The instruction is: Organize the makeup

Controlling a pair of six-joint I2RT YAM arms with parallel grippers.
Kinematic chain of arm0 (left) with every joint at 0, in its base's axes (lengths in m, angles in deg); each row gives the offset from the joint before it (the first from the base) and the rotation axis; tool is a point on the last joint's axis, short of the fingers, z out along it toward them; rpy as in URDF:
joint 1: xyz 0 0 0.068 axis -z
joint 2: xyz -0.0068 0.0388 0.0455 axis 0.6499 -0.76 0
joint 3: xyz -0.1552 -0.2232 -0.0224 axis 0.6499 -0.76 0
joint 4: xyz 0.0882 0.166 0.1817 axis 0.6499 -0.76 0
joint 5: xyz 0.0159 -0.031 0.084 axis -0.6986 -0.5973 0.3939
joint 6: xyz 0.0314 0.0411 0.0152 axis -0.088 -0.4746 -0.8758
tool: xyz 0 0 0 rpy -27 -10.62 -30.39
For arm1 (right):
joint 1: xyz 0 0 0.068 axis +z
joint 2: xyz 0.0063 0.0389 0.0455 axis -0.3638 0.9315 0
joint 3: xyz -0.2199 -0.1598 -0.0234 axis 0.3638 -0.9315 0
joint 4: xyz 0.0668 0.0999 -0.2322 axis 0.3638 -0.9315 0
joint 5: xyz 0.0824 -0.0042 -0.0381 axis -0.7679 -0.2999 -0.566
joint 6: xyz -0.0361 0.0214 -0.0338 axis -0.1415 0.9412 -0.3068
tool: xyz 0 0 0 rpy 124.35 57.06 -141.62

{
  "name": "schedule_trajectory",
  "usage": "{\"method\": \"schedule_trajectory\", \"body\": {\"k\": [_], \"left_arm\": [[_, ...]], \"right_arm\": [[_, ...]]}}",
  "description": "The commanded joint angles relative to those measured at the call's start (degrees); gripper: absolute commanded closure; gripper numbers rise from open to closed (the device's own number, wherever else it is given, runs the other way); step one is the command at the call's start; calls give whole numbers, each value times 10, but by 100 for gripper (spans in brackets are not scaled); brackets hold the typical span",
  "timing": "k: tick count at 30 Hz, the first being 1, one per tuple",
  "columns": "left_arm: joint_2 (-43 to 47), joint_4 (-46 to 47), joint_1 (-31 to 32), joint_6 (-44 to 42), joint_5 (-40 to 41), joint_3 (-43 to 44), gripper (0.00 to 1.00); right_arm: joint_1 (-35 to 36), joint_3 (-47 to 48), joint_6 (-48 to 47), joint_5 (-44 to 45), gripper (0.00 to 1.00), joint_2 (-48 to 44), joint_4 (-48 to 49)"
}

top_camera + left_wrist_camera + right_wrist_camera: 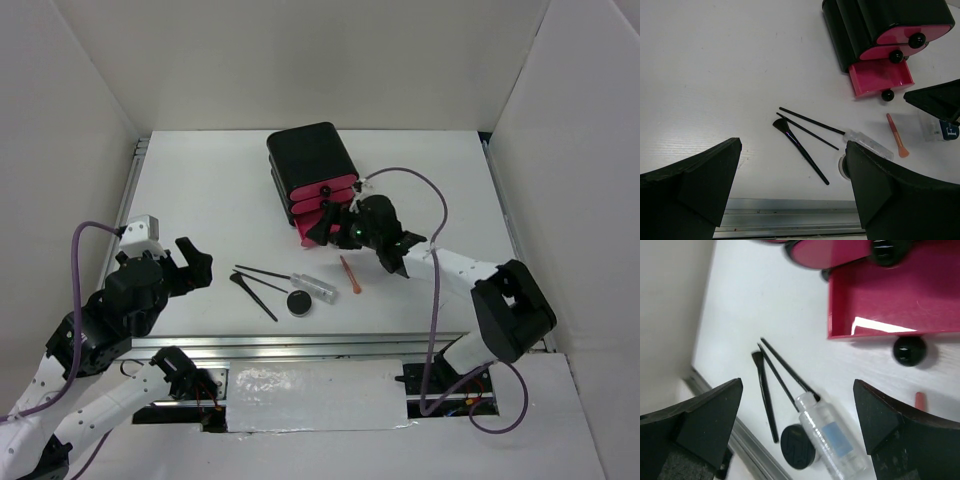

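Note:
I will move my right gripper back from the drawer and down onto the tube's wide labelled end (322, 291) (842, 448), because the brushes crowd the clear tube's neck.
The makeup lies on the white table in front of the chest: thin black brushes (256, 284) (802, 152) (766, 392), a round black compact (299, 302) (797, 446), a clear tube (316, 287) (869, 144) (834, 434) and an orange-pink stick (350, 277) (897, 135). My right gripper (330, 228) (797, 390) hovers open by the pulled-out bottom drawer (880, 305) (881, 78), holding nothing. My left gripper (197, 262) (792, 162) is open too, above the table left of the brushes, empty.
The black chest (310, 160) (875, 20) stands at the back centre with its two upper pink drawers shut. The open drawer's black knob (909, 350) faces the makeup. A metal rail (300, 345) runs along the near edge; white walls enclose the table.

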Motion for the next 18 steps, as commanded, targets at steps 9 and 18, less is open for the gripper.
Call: {"method": "schedule_trajectory", "body": {"k": [9,18], "left_arm": [[5,15,3,-7,8,-1,1],[20,15,3,-6,9,-2,1]], "right_arm": [[180,141,-202,243,27,25,-399],[193,149,-222,226,30,71,-418]]}}
